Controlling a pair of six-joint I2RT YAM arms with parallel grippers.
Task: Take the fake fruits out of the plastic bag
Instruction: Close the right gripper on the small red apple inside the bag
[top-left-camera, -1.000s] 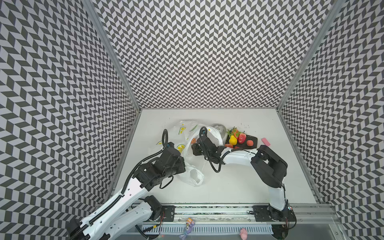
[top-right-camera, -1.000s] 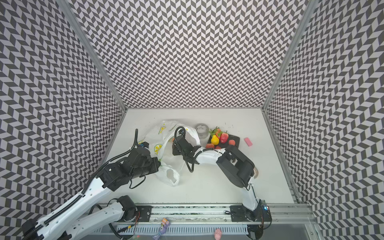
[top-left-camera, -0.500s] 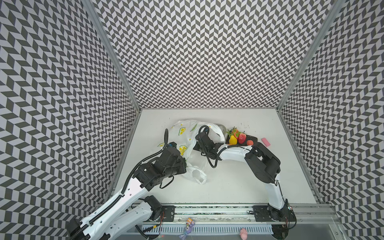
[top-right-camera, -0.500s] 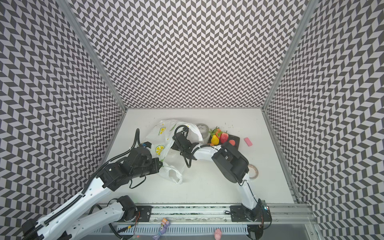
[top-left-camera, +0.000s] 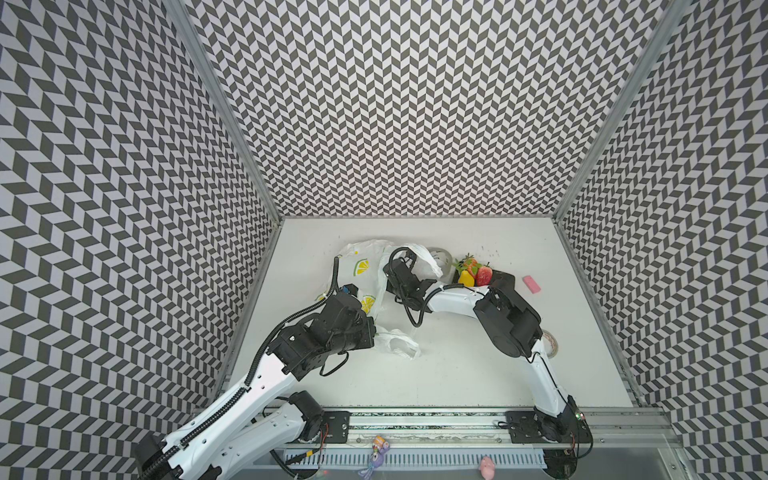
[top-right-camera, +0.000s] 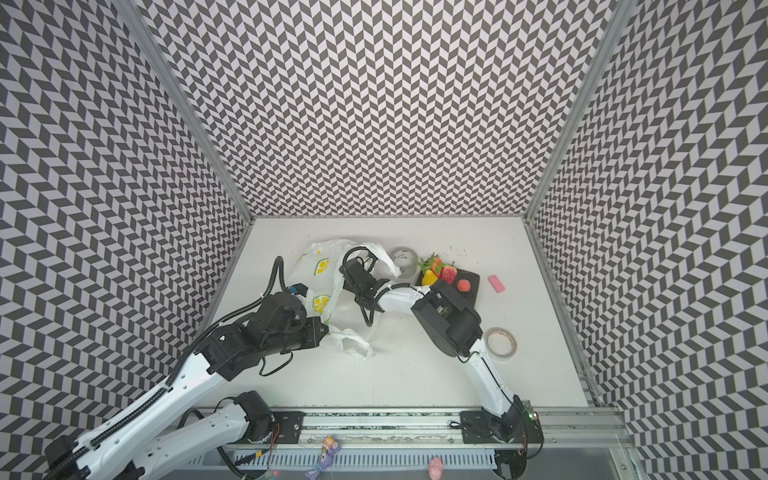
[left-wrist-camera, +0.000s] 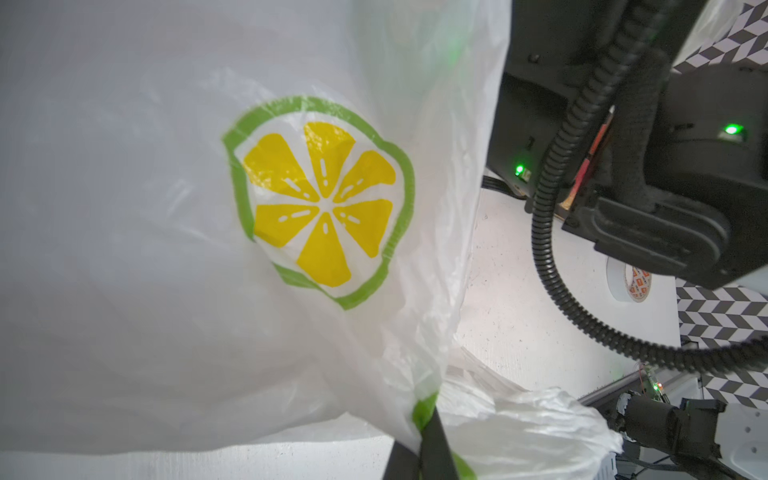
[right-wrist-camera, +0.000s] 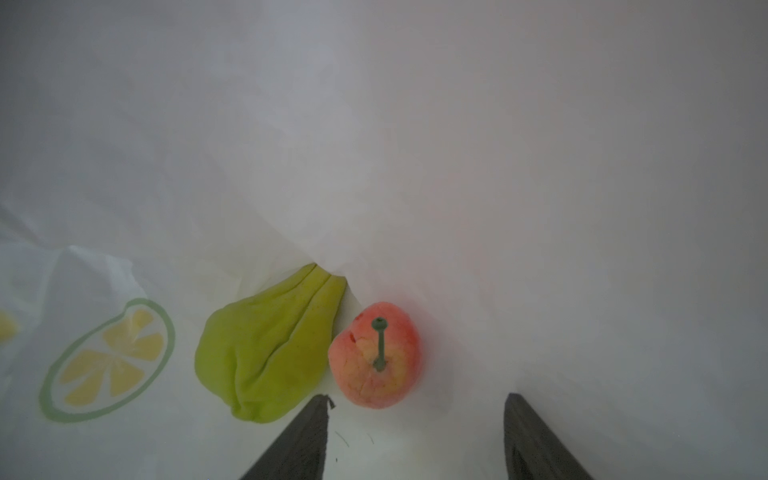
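Note:
The green stem (right-wrist-camera: 380, 345) sticks out from the apple-like fruit toward my open fingertips. My right gripper will next push deeper into the bag and close around it.
The plastic bag (top-left-camera: 360, 269) (top-right-camera: 319, 270), white with lemon prints, lies left of centre in both top views. My left gripper (left-wrist-camera: 424, 419) is shut on a green-printed fold of the bag's edge and holds it up. My right gripper (right-wrist-camera: 417, 398) is open inside the bag, its fingers hidden there in both top views. Just ahead of its fingertips lie two fake fruits: a red-yellow apple-like one (right-wrist-camera: 376, 355) with a green stem, nearer one fingertip, and a lumpy green one (right-wrist-camera: 266, 349) beside it. More fake fruits (top-left-camera: 473, 272) (top-right-camera: 436, 270), strawberries and a yellow pear, lie outside the bag.
The outside fruits rest on a black tray (top-right-camera: 473, 291), with a small orange-red one (top-right-camera: 463, 285) on it. A clear tape roll (top-right-camera: 402, 259) stands beside the bag. A pink block (top-left-camera: 531, 284) lies far right. A white tape roll (top-right-camera: 501, 342) (left-wrist-camera: 629, 282) sits by the right arm.
My right gripper has pushed deeper into the bag, away from the front rail, and its jaws have widened a little. The left gripper has kept its hold on the bag's edge.

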